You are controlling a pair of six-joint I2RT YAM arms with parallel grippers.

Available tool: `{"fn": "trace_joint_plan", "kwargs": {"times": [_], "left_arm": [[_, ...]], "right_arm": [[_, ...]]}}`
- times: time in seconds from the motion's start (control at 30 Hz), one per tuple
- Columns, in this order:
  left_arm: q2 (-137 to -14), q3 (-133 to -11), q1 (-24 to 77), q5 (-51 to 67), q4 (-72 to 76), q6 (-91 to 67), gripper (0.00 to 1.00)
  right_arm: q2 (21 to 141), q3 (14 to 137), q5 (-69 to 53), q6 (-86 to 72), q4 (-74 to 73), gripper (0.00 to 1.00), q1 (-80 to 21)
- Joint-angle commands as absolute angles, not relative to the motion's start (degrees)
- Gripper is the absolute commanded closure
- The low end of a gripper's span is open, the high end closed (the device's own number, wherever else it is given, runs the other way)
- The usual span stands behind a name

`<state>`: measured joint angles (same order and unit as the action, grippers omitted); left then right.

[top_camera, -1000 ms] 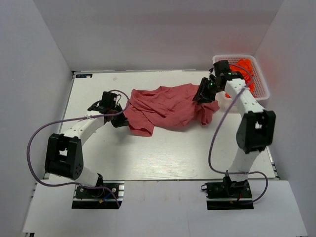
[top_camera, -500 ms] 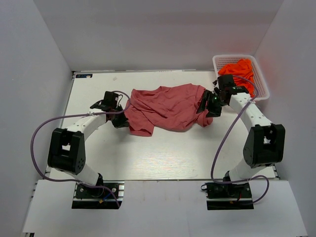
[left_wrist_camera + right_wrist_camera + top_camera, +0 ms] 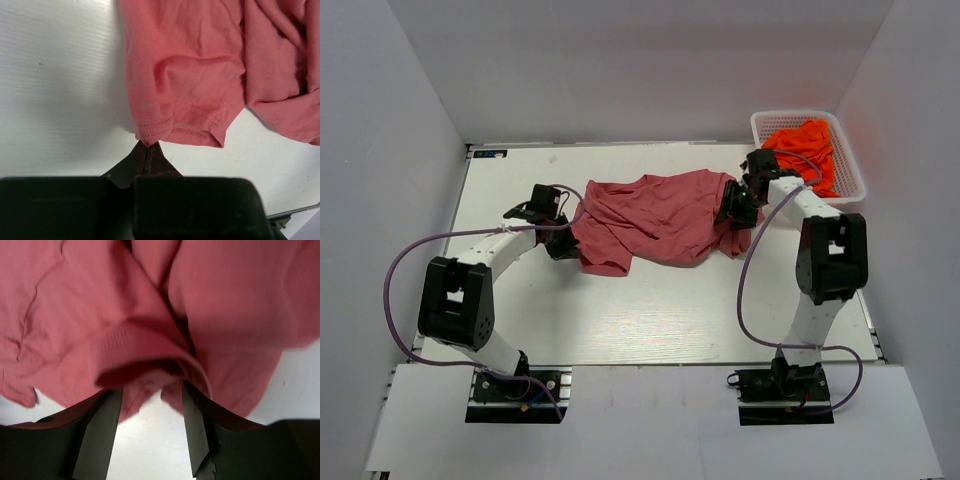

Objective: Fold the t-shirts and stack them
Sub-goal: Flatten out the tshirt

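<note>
The shirt lies crumpled, so my left gripper lifts next. It then lowers outward to release the shirt's corner on the bare back part of the table beyond it.
A rose-red t-shirt lies crumpled across the middle of the white table. My left gripper is at its left end, shut on a hemmed corner of the shirt. My right gripper is at the shirt's right end, open, with its fingers astride a ribbed fold of the cloth. Bright orange t-shirts lie bunched in a basket at the back right.
A white mesh basket stands at the table's back right corner, close behind my right arm. Grey walls close in the left, back and right sides. The table's front half shows bare white surface.
My right gripper has moved down and slightly to the front at the shirt's right end, now lying low over the cloth edge. The shirt's right end has dropped and shifted slightly. My left gripper has barely moved.
</note>
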<state>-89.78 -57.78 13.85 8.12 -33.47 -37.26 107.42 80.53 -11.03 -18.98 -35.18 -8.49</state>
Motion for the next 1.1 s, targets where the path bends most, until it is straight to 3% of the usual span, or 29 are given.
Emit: {"fn": "trace_joint_plan", "kwargs": {"times": [0.0, 0.07, 0.17, 0.2, 0.27, 0.43, 0.67, 0.77, 1.07], "left_arm": [[-89.82, -60.64, 14.06, 6.68, -33.84, -36.65, 1.0], [-89.82, -61.26, 14.06, 6.68, -34.37, -36.65, 1.0], [-89.82, -61.78, 14.06, 6.15, -34.97, -36.65, 1.0], [-89.82, -61.79, 14.06, 6.15, -34.98, -36.65, 1.0], [-89.82, -62.4, 14.06, 5.54, -35.6, -36.65, 1.0], [-88.59, -64.24, 13.54, 4.48, -36.74, -36.65, 1.0], [-80.96, -72.41, 13.01, 1.24, -38.85, -36.12, 1.0], [-75.61, -76.44, 13.01, -2.27, -38.85, -36.12, 1.0], [-64.34, -97.45, 13.01, -19.06, -42.18, -32.44, 1.0]], "right_arm": [[109.94, 85.16, -10.72, -18.37, -32.6, 0.43, -8.53], [112.58, 87.1, -11.07, -18.46, -32.52, 0.45, -8.61], [114.08, 87.98, -13.18, -18.89, -32.08, 0.57, -8.7], [113.82, 87.98, -14.92, -19.16, -31.56, 0.76, -8.61], [112.16, 87.72, -15.38, -19.6, -31.55, 0.99, -8.61], [106.97, 87.28, -14.86, -19.6, -35.66, 1.0, -8.61], [90.89, 85.34, -11.78, -19.95, -45.86, 1.0, -8.26], [84.56, 87.8, -5.13, -19.86, -52.09, 1.0, -7.82], [75.24, 110.79, 4.92, -17.85, -60.46, 1.0, -6.42]]}}
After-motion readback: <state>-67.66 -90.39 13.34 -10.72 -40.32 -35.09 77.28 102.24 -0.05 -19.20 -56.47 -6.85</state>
